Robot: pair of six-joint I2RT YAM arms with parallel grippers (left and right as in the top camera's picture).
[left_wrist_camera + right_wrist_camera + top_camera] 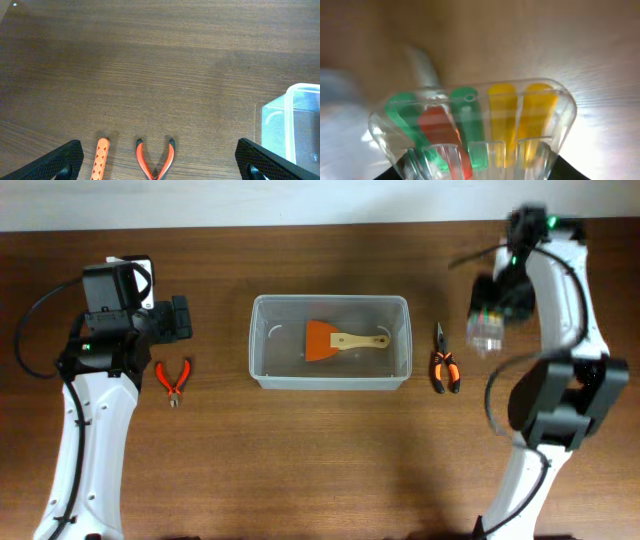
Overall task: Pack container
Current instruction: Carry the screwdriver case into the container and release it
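The bottom of the container is bare beside the scraper's wooden handle. Next, my right gripper should move past the orange-and-black pliers over the container (258, 340) and then lower the case (480, 125) beside that handle.
The clear container (258, 340) stands at the table's middle with an orange scraper with a wooden handle (340, 340) inside. Its corner shows in the left wrist view (300, 125). My right gripper (490, 315) is raised to the right of the container, shut on a clear plastic case (480, 125) holding green, red and yellow pieces; the view is blurred. My left gripper (180, 320) is open and empty, its fingers (159, 150) spread wide above red-handled pliers (175, 380), which also show in the left wrist view (156, 160).
Orange-and-black pliers (445, 370) lie on the table just right of the container. An orange perforated strip (101, 160) lies left of the red pliers. The table is dark wood.
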